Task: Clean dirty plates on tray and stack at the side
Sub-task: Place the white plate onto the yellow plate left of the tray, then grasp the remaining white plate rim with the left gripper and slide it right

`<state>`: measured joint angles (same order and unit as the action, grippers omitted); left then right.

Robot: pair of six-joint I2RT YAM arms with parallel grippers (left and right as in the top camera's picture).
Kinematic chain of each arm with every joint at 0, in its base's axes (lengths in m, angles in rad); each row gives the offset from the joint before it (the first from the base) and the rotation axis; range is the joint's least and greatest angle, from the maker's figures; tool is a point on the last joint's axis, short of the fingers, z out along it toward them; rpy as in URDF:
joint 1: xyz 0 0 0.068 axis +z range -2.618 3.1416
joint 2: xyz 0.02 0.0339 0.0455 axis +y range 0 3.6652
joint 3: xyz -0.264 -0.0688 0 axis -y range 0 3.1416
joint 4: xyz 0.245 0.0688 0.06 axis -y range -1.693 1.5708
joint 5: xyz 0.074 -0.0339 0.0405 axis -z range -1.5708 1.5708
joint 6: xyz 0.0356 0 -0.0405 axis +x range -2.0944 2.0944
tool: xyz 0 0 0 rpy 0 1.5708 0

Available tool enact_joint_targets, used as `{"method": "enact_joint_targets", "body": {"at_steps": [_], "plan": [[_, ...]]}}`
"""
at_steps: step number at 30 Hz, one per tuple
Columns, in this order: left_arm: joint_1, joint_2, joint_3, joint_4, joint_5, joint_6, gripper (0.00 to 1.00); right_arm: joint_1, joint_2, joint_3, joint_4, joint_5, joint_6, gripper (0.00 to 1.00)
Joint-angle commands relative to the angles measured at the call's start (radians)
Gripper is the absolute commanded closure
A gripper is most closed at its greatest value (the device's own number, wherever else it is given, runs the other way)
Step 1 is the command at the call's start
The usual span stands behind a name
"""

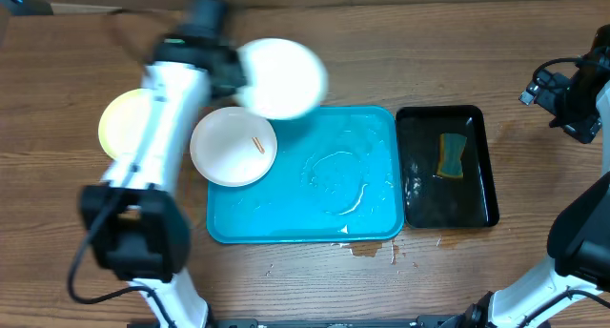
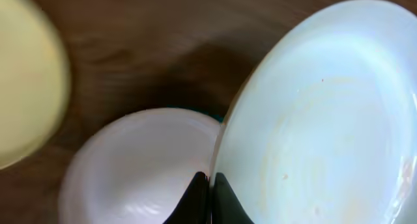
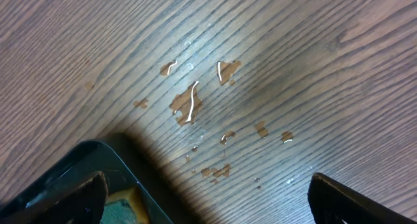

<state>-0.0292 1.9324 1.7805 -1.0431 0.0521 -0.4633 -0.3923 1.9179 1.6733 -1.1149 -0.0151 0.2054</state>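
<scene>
I need to move my left gripper to the left in the overhead view and down onto the yellow-green plate (image 1: 124, 123) (image 2: 27, 74) to let go, because the plate is clear of the tray.
My left gripper (image 1: 235, 83) is shut on the rim of a white plate (image 1: 282, 77) and holds it in the air over the far left corner of the turquoise tray (image 1: 372, 223); the wrist view shows the rim pinched between the fingers (image 2: 210, 185), the plate (image 2: 326, 120) tilted. A second white plate (image 1: 233, 146) with a small brown smear lies on the tray's left edge, also below in the wrist view (image 2: 137, 165). A pale yellow-green plate (image 1: 124, 123) lies on the table left of the tray, partly hidden by my arm. My right gripper (image 3: 205, 198) is open and empty, far right.
A narrow black tray (image 1: 481, 175) with a sponge (image 1: 452, 154) stands right of the turquoise tray; its corner shows in the right wrist view (image 3: 98, 152). Water lies on the turquoise tray and in small spills on the wood (image 3: 189, 103).
</scene>
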Motion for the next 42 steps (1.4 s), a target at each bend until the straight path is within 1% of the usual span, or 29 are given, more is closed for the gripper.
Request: {"method": "enact_joint_targets", "body": {"at_steps": [1,4,7,11,15,21,24,25,26,27,28,29,30,32,34,37,39,42], "plan": [[0.160,-0.003,0.023,-0.069,0.086,-0.019,0.96,-0.002,-0.019,0.003,0.006,0.007,0.004,0.00],[0.310,0.002,0.023,-0.131,0.043,-0.015,0.96,-0.002,-0.019,0.003,0.006,0.007,0.004,0.00],[0.439,0.013,0.021,-0.141,0.003,-0.011,0.96,-0.002,-0.019,0.003,0.006,0.007,0.004,0.00],[0.547,0.037,0.020,-0.134,-0.007,-0.013,0.96,-0.002,-0.019,0.003,0.006,0.007,0.004,0.00],[0.587,0.073,0.020,-0.128,-0.008,-0.012,0.96,-0.002,-0.019,0.003,0.006,0.006,0.004,0.00],[0.575,0.154,0.020,-0.120,-0.011,-0.005,0.96,-0.002,-0.019,0.003,0.006,0.006,0.004,0.00],[0.569,0.191,0.020,-0.087,-0.011,-0.005,0.96,-0.002,-0.019,0.003,0.006,0.006,0.004,0.00],[0.569,0.200,0.020,-0.073,-0.008,-0.005,0.94,-0.002,-0.019,0.003,0.006,0.007,0.004,0.00],[0.568,0.205,0.020,-0.061,0.001,-0.005,0.88,-0.002,-0.019,0.003,0.006,0.007,0.004,0.00],[0.568,0.206,0.020,-0.053,0.017,-0.004,0.78,-0.002,-0.019,0.003,0.006,0.006,0.004,0.00],[0.568,0.206,0.020,-0.051,0.032,0.000,0.65,-0.002,-0.019,0.003,0.006,0.007,0.004,0.00],[0.568,0.204,0.021,-0.050,0.060,0.018,0.36,-0.002,-0.019,0.003,0.006,0.007,0.004,0.00],[0.568,0.202,0.021,-0.052,0.098,0.048,0.26,-0.002,-0.019,0.003,0.006,0.007,0.004,0.00],[0.565,0.199,0.021,-0.089,0.140,0.091,0.25,-0.002,-0.019,0.003,0.006,0.006,0.004,0.00],[0.551,0.199,0.021,-0.144,0.168,0.090,0.24,-0.002,-0.019,0.003,0.006,0.007,0.004,0.00],[0.507,0.197,0.021,-0.220,0.185,0.092,0.28,-0.002,-0.019,0.003,0.006,0.007,0.004,0.00],[0.460,0.194,0.021,-0.249,0.184,0.125,0.32,-0.002,-0.019,0.003,0.006,0.007,0.004,0.00],[0.360,0.193,0.021,-0.274,0.135,0.153,0.34,-0.002,-0.019,0.003,0.006,0.007,0.004,0.00]]}}
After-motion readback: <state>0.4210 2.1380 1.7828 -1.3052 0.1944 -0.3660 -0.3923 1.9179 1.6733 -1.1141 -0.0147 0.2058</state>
